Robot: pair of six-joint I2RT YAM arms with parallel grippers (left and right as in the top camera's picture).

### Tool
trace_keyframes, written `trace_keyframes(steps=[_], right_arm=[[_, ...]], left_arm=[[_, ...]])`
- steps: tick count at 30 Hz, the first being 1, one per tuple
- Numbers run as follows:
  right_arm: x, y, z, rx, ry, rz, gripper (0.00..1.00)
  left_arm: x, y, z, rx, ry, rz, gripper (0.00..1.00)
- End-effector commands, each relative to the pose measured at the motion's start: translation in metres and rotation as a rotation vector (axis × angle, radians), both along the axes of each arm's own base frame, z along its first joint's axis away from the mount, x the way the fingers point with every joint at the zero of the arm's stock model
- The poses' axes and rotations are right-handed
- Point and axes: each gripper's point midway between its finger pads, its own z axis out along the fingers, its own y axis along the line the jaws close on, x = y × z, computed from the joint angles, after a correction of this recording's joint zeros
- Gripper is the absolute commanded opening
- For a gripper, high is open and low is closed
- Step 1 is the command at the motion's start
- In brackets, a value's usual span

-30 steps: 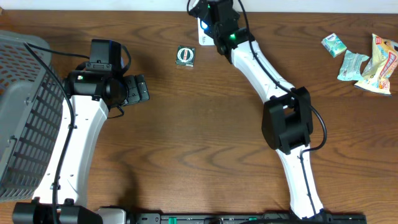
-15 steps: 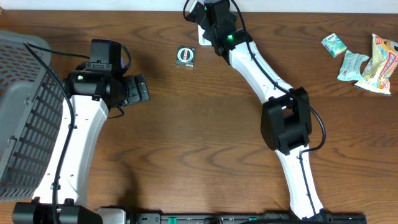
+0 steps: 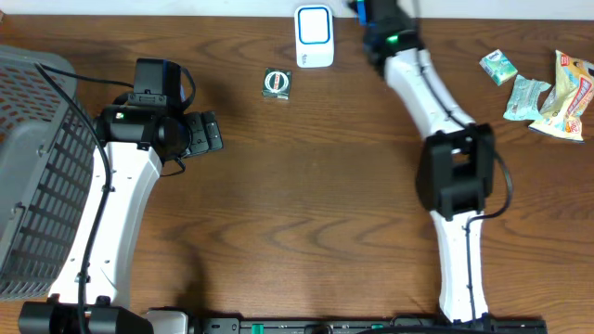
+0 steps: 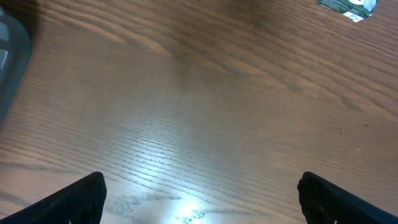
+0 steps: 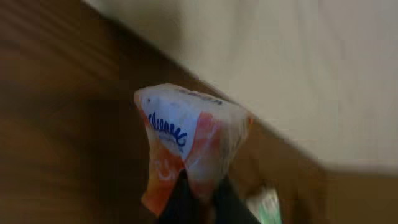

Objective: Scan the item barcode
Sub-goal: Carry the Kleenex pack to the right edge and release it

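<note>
The robot should next swing its right gripper across and down to release the tissue packet (image 5: 186,140) by the green packets, since they lie to its right in the overhead view.
In the right wrist view, my right gripper (image 5: 200,198) is shut on the lower edge of an orange and white tissue packet (image 5: 186,140) with blue lettering, held above the wood. In the overhead view that gripper (image 3: 369,13) is at the table's far edge, just right of the white scanner (image 3: 314,35) with its blue screen. My left gripper (image 3: 210,133) stands open and empty over bare wood at the left; its dark fingertips (image 4: 73,199) frame the bottom of the left wrist view.
A small green and black packet (image 3: 277,83) lies left of the scanner and shows again as the packet (image 4: 347,5). Green packets (image 3: 498,67) and a yellow snack bag (image 3: 568,85) lie at the far right. A grey basket (image 3: 37,158) stands at the left edge.
My right arm has swung to the right with the packet, uncovering the scanner it was over. The left arm has not moved.
</note>
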Motion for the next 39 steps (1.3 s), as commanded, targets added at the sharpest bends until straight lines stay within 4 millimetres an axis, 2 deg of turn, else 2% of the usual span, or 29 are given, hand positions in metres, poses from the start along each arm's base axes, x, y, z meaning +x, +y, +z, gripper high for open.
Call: trace_keyframes(steps=[1, 7, 10, 11, 12, 13, 15, 16, 17, 21, 24, 26, 28, 30, 33, 35, 37, 38, 39], right_arm=[[-0.009, -0.065, 0.018, 0.049, -0.042, -0.201, 0.01], [-0.041, -0.141, -0.002, 0.109, 0.027, -0.424, 0.01], [-0.054, -0.172, -0.007, 0.149, 0.022, -0.530, 0.02], [-0.056, -0.178, -0.008, 0.158, 0.016, -0.551, 0.10], [-0.059, -0.188, -0.011, 0.198, 0.008, -0.587, 0.36], [-0.059, -0.190, -0.015, 0.237, 0.023, -0.579, 0.62], [-0.062, -0.189, -0.025, 0.322, 0.068, -0.552, 0.85], [-0.063, -0.187, -0.030, 0.360, 0.088, -0.539, 0.90], [-0.063, -0.181, -0.035, 0.421, 0.116, -0.512, 0.94], [-0.059, -0.148, -0.046, 0.624, 0.180, -0.401, 0.94], [-0.056, -0.111, -0.047, 0.776, 0.229, -0.295, 0.91], [-0.054, -0.079, -0.043, 0.885, 0.264, -0.204, 0.90], [-0.052, -0.057, -0.040, 0.936, 0.278, -0.142, 0.91], [-0.047, -0.036, -0.035, 0.935, 0.272, -0.094, 0.96], [-0.044, -0.010, -0.030, 0.932, 0.271, -0.041, 0.98], [-0.046, 0.019, -0.027, 0.958, 0.296, 0.019, 0.98], [-0.053, 0.057, -0.023, 1.011, 0.340, 0.102, 0.99], [-0.059, 0.082, -0.018, 1.054, 0.370, 0.163, 0.99], [-0.063, 0.095, -0.016, 1.077, 0.387, 0.197, 0.99]], left_arm=[[0.001, 0.002, 0.000, 0.014, 0.002, 0.000, 0.98], [0.001, 0.002, 0.000, 0.014, 0.002, 0.000, 0.98], [0.001, 0.002, 0.000, 0.014, 0.002, 0.000, 0.98], [0.001, 0.002, 0.000, 0.014, 0.002, 0.000, 0.98], [0.001, 0.002, 0.000, 0.014, 0.002, 0.000, 0.98], [0.001, 0.002, 0.000, 0.014, 0.002, 0.000, 0.98], [0.001, 0.002, 0.000, 0.014, 0.002, 0.000, 0.98], [0.001, 0.002, 0.000, 0.014, 0.002, 0.000, 0.98], [0.001, 0.002, 0.000, 0.014, 0.002, 0.000, 0.98], [0.001, 0.002, 0.000, 0.014, 0.002, 0.000, 0.98], [0.001, 0.002, 0.000, 0.014, 0.002, 0.000, 0.98], [0.001, 0.002, 0.000, 0.014, 0.002, 0.000, 0.98], [0.001, 0.002, 0.000, 0.014, 0.002, 0.000, 0.98], [0.001, 0.002, 0.000, 0.014, 0.002, 0.000, 0.98], [0.001, 0.002, 0.000, 0.014, 0.002, 0.000, 0.98], [0.001, 0.002, 0.000, 0.014, 0.002, 0.000, 0.98], [0.001, 0.002, 0.000, 0.014, 0.002, 0.000, 0.98], [0.001, 0.002, 0.000, 0.014, 0.002, 0.000, 0.98], [0.001, 0.002, 0.000, 0.014, 0.002, 0.000, 0.98]])
